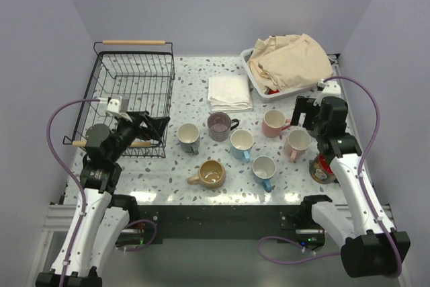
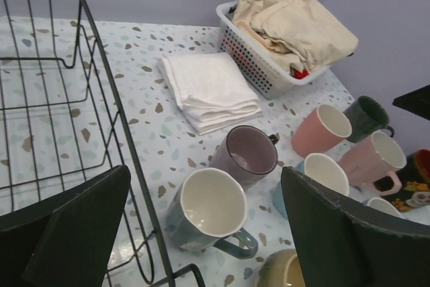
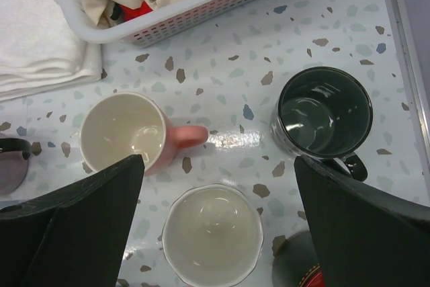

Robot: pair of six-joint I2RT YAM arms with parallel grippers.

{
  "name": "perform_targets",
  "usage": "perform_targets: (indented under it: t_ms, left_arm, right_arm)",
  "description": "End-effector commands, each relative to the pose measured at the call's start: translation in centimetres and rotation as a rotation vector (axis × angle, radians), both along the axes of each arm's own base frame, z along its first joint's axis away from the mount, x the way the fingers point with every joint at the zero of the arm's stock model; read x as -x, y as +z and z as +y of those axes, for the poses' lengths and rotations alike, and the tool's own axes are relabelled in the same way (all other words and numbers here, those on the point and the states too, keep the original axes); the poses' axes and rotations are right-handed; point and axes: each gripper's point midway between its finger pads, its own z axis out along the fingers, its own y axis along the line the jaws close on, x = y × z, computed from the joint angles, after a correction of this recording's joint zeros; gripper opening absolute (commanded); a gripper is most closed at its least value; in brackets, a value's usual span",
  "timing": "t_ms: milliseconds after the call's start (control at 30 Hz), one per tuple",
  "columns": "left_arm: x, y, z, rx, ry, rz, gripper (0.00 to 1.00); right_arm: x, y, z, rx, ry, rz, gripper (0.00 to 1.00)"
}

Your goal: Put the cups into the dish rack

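My right gripper next needs to turn and go down to the pink cup, below and to the left in the top view, onto the cup's uncrowded far rim (image 1: 275, 111) (image 3: 138, 97).
The black wire dish rack (image 1: 134, 92) stands at the far left and holds no cups. Its wires (image 2: 101, 78) fill the left of the left wrist view. My left gripper (image 1: 151, 129) is open over the rack's near right corner. The grey-teal cup (image 2: 208, 210) stands upright just beyond its fingertips. The mauve (image 1: 220, 126), light blue (image 1: 241, 142), tan (image 1: 211, 173) and white blue-handled (image 1: 263, 168) cups stand mid-table. My right gripper (image 3: 220, 166) is open and empty above the pale pink cup (image 3: 212, 233). The pink cup (image 3: 124, 132) and a dark cup (image 3: 324, 110) stand beyond it. The patterned cup (image 1: 324, 168) stands near right.
A folded white towel (image 1: 229, 92) lies at mid-back. A white tub (image 1: 259, 89) with beige cloth stands at the back right. The cups stand close together between the two grippers. Grey walls close in the table on three sides.
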Motion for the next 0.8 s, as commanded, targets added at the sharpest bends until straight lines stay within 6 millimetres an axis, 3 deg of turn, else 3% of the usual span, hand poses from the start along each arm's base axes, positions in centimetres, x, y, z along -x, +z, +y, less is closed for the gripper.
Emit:
perform_targets:
  t_ms: [0, 100, 133, 167, 233, 300, 367, 533, 600, 767]
  left_arm:
    - [1.9, 3.2, -2.0, 0.099, -0.118, -0.012, 1.0]
    - [2.4, 3.2, -2.2, 0.09, -0.137, 0.004, 1.0]
    - [2.6, 2.9, -2.2, 0.087, -0.143, 0.018, 1.0]
    - [2.7, 3.0, -2.3, 0.086, -0.151, 0.016, 1.0]
    - [3.1, 2.8, -2.8, 0.09, -0.182, 0.032, 1.0]
    - [3.4, 2.8, -3.1, 0.097, -0.208, 0.041, 1.0]
    - [3.5, 2.8, -3.3, 0.105, -0.221, 0.051, 1.0]
    - [3.9, 2.9, -4.0, 0.12, -0.265, 0.072, 1.0]
    - [4.1, 3.0, -4.3, 0.123, -0.285, 0.08, 0.99]
    - [4.5, 2.6, -5.3, 0.12, -0.312, 0.116, 0.97]
  right_arm:
    - [-1.2, 2.9, 0.6, -0.004, 0.042, -0.067, 0.99]
    - [-1.0, 3.0, 2.0, 0.051, 0.184, -0.053, 0.99]
    - [-0.6, 3.1, 4.4, 0.049, 0.362, -0.06, 0.99]
    - [-0.3, 3.2, 5.5, 0.134, 0.512, -0.079, 0.99]
    - [1.7, 2.9, 8.9, 0.12, 0.774, -0.08, 0.99]
    - [2.1, 3.1, 9.6, 0.131, 0.834, -0.069, 0.99]
    - [2.2, 3.5, 10.0, 0.143, 0.879, -0.064, 0.99]
    - [1.0, 0.9, 9.4, 0.132, 0.885, 0.114, 0.99]
    - [0.7, 1.1, 9.3, 0.158, 0.913, 0.137, 0.99]
    - [-0.9, -0.8, 9.1, 0.187, 0.983, 0.245, 0.99]
